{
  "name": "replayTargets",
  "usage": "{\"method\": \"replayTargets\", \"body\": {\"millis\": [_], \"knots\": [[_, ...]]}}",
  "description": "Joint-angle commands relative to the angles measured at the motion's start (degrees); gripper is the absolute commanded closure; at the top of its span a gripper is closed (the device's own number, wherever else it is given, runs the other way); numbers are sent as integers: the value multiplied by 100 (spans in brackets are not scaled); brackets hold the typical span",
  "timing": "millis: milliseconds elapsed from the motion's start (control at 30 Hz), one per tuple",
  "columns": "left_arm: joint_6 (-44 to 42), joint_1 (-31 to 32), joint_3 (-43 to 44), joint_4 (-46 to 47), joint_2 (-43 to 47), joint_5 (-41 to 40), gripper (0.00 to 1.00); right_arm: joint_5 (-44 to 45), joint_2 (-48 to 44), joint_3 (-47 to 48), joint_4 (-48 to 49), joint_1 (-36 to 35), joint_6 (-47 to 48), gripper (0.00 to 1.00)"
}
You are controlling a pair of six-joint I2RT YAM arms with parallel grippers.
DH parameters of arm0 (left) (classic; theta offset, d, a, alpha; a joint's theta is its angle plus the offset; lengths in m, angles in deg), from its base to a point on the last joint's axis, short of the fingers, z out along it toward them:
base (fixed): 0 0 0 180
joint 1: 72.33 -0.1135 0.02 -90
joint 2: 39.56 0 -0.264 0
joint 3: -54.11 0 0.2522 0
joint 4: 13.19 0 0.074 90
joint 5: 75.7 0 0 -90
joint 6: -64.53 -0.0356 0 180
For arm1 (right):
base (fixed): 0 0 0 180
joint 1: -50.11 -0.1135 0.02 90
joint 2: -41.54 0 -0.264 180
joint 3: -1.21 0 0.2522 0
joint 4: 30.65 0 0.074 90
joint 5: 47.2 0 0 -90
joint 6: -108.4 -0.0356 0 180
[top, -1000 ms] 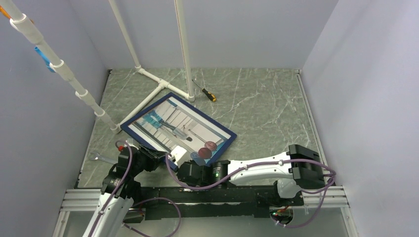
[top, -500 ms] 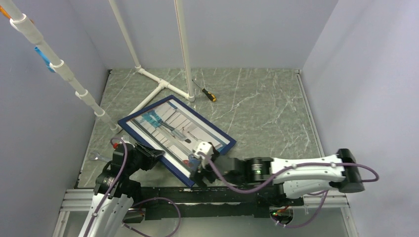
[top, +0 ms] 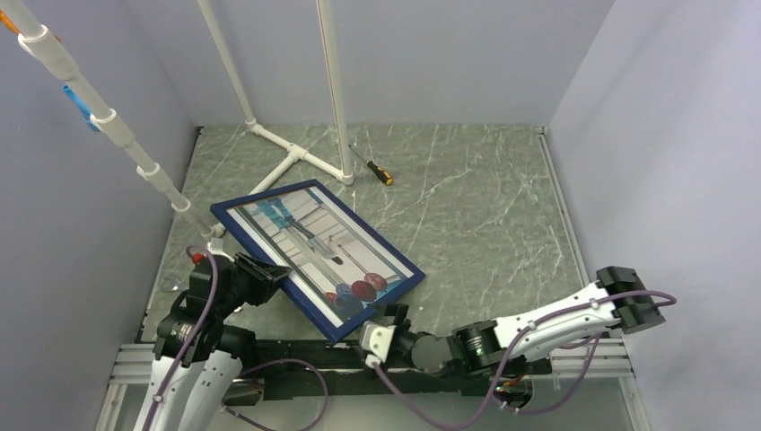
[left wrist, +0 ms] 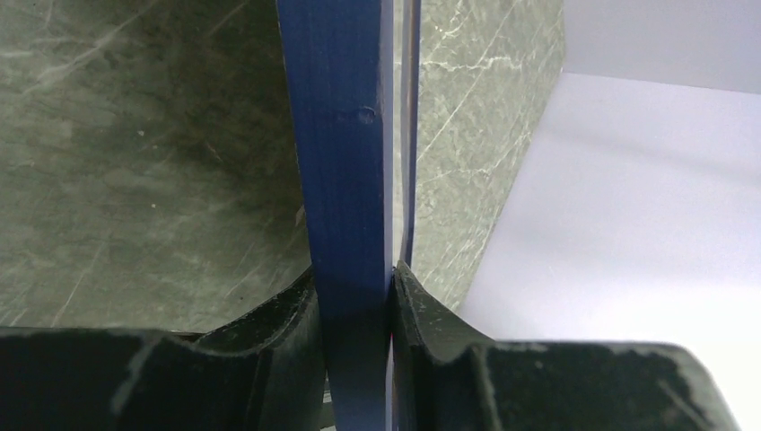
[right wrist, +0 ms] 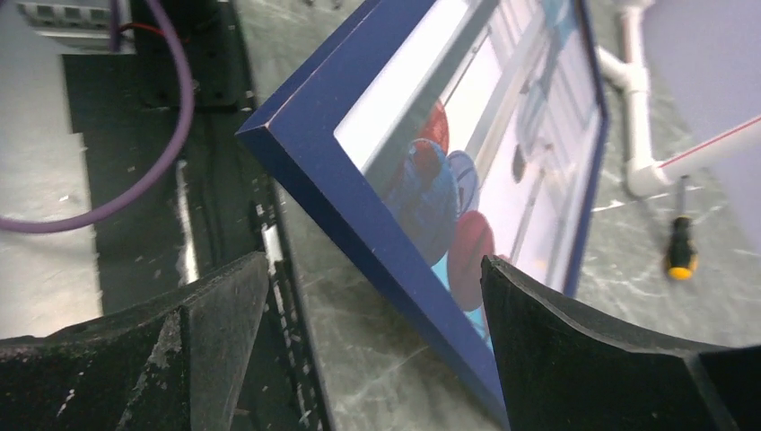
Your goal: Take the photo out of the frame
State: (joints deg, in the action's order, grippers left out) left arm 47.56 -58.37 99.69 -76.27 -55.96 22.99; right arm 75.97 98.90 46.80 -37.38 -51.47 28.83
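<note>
I need to move my right gripper to the left in the top view next, with its open fingers going around the frame's moulding (left wrist: 345,180) beside the frame's near corner. The near corner is past the fingers.
The dark blue frame (top: 370,229) is held tilted over the near left of the table, with the photo (top: 314,251) still showing behind its front. My left gripper (top: 269,280) is shut on the frame's left edge. In the left wrist view the moulding (left wrist: 345,180) is pinched between both pads of the left gripper (left wrist: 354,296). My right gripper (top: 388,321) stands open just short of the frame's near corner. In the right wrist view that corner (right wrist: 341,189) and the photo's red balls (right wrist: 467,180) lie beyond the right gripper's (right wrist: 375,262) wide-apart fingers, with nothing in them.
A yellow-handled screwdriver (top: 379,173) lies at the back, beside the white pipe structure (top: 296,154) (right wrist: 642,90). A slanted white pipe (top: 108,121) runs along the left wall. The black base rail (top: 314,355) lines the near edge.
My right gripper has opened, let go of the frame's near end and drawn back toward the near edge. The frame has risen in the left gripper's grip.
</note>
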Motion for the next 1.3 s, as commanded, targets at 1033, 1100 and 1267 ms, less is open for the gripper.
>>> {"method": "replayTargets", "body": {"millis": [1033, 1100, 1267], "knots": [[-184, 19, 783, 285, 120, 90, 27, 2191, 2373, 684, 3567, -274, 1993, 79], [-360, 13, 961, 239, 120, 15, 23, 2139, 2197, 667, 3332, -275, 1804, 85], [-991, 15, 1670, 70, 133, -353, 19, 1846, 1502, 603, 2605, -258, 1138, 98]]}}
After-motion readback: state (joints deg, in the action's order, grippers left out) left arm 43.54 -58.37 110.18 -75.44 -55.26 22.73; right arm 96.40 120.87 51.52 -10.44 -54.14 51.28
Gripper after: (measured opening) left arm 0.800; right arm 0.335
